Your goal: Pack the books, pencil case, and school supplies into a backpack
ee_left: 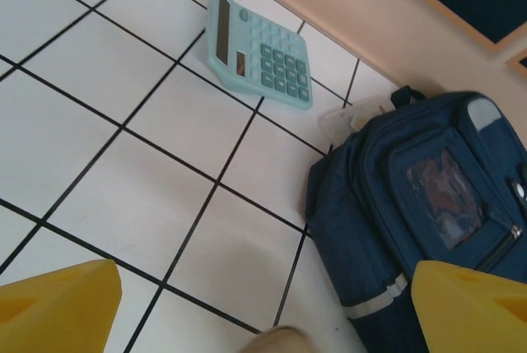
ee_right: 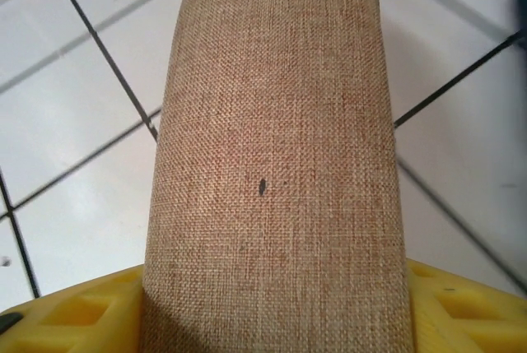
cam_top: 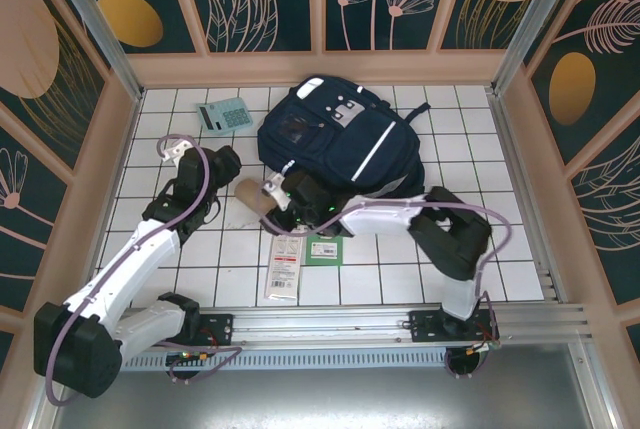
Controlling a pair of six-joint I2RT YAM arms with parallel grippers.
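Note:
My left gripper moves over the backpack and down onto the backpack's zipper edge (cam_top: 398, 185) next, as that edge lies across the backpack from my gripper.
The navy backpack (cam_top: 340, 139) lies flat on the white tiled table, also seen in the left wrist view as the backpack (ee_left: 412, 205). My right gripper (cam_top: 277, 203) is shut on the tan pencil case (cam_top: 248, 197), just left of the backpack's lower corner. The woven pencil case (ee_right: 272, 123) fills the gap between the yellow fingers (ee_right: 66, 320) of the right gripper (ee_right: 272, 320). My left gripper (cam_top: 222, 171) stands open over bare tile just beyond the pouch; in its own view the left gripper (ee_left: 263, 295) holds nothing. The teal calculator (cam_top: 223, 115) (ee_left: 259, 48) lies at the back left.
A long white-and-red pack (cam_top: 283, 271) and a small green book (cam_top: 323, 248) lie near the front edge. A small whitish packet (ee_left: 344, 119) sits against the backpack's top. Wooden walls (cam_top: 120, 129) close in the table on three sides.

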